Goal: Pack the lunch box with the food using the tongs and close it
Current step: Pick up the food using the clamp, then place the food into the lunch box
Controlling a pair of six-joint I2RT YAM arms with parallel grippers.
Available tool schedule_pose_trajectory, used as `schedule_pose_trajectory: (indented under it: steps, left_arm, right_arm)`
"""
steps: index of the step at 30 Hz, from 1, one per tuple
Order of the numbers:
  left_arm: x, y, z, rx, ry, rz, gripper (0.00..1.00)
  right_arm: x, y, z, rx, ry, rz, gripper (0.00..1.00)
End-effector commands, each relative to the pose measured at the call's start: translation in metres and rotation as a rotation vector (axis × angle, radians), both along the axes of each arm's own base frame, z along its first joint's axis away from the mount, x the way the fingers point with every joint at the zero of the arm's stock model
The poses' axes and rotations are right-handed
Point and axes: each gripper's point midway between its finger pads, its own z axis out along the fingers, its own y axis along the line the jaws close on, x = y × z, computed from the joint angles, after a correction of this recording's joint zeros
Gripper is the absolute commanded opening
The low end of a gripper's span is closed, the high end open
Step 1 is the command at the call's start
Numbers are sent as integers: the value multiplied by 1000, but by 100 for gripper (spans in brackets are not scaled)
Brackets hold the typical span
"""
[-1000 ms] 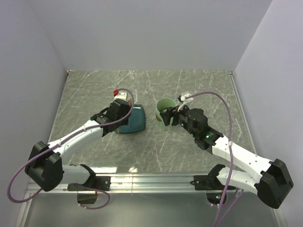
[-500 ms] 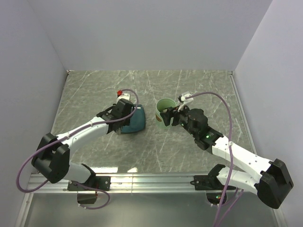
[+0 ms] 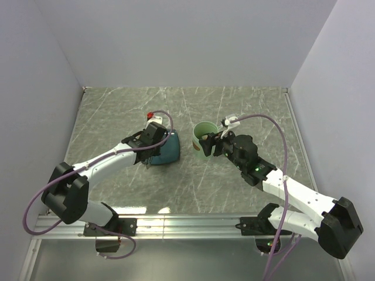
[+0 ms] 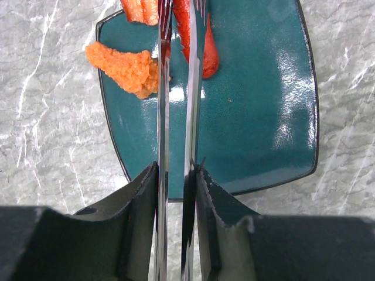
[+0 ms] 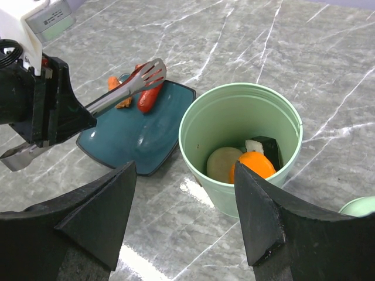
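Note:
The lidless lunch box is right of my left gripper in the top view, so I lift next and move over its opening (image 3: pixel 203 130) to release the red piece.
My left gripper (image 4: pixel 176 170) is shut on the metal tongs (image 4: pixel 191 88), whose two arms stand close together. Their tips reach a red food piece (image 4: pixel 210 55) on the dark teal plate (image 4: pixel 258 117), and part of the red shows between the arms. A crumbly orange piece (image 4: pixel 126 67) lies just left of the tongs. The mint-green lunch box (image 5: pixel 193 108) stands upright without its lid and holds a beige ball (image 5: pixel 222 164), an orange piece (image 5: pixel 253 165) and a white-and-black piece (image 5: pixel 266 149). My right gripper (image 5: pixel 184 170) is open just in front of the lunch box, holding nothing.
The green lid (image 5: pixel 360 206) shows only as a sliver at the right edge of the right wrist view. The plate (image 3: pixel 167 152) sits just left of the lunch box (image 3: pixel 204 129) on the marble table. White walls enclose the table on three sides.
My left arm has lowered a little over the plate toward the food, and the tong arms have drawn closer together. The right arm and the lunch box have stayed put.

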Motion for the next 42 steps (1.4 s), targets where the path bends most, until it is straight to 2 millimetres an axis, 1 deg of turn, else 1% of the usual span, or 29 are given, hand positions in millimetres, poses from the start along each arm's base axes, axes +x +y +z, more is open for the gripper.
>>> schedule_pose_trajectory:
  steps: [1,2,6,8,9,15,19,25,27,31,37,38,40,42]
  left_arm:
    - [9,-9,35,-59,-92,-5,9]
    - [8,-8,38,-66,-100,-2,9]
    - [3,-7,60,-111,-159,-4,8]
    - [-1,-7,67,-126,-175,-11,8]
    - [-2,-7,74,-140,-192,-12,8]
    - [-11,-10,93,-182,-239,-36,7]
    - [-16,-15,105,-205,-268,-55,7]
    - [-26,-21,117,-221,-289,-77,7]
    - [-28,-22,124,-229,-305,-80,7]
    - [-35,-31,140,-248,-330,-113,7]
    - [-46,-42,172,-277,-390,-164,7]
    - [-46,-44,180,-283,-405,-167,7]
    - [-49,-46,186,-278,-415,-175,7]
    - [-50,-49,196,-284,-433,-182,7]
  right_arm:
    - [2,-3,13,37,-35,-12,75]
    - [2,-3,14,39,-37,-12,75]
    - [2,-4,13,39,-38,-17,75]
    - [3,-5,13,37,-37,-20,75]
    - [3,-5,13,37,-37,-20,74]
    - [5,-10,11,29,-36,-42,75]
    - [6,-16,14,34,-43,-65,75]
    - [7,-25,16,36,-48,-90,75]
    - [8,-27,15,33,-46,-99,75]
    - [9,-38,17,37,-51,-133,75]
    - [14,-59,15,38,-52,-199,76]
    - [16,-64,14,40,-52,-213,76]
    - [16,-68,15,48,-53,-219,76]
    - [18,-73,15,54,-53,-232,76]
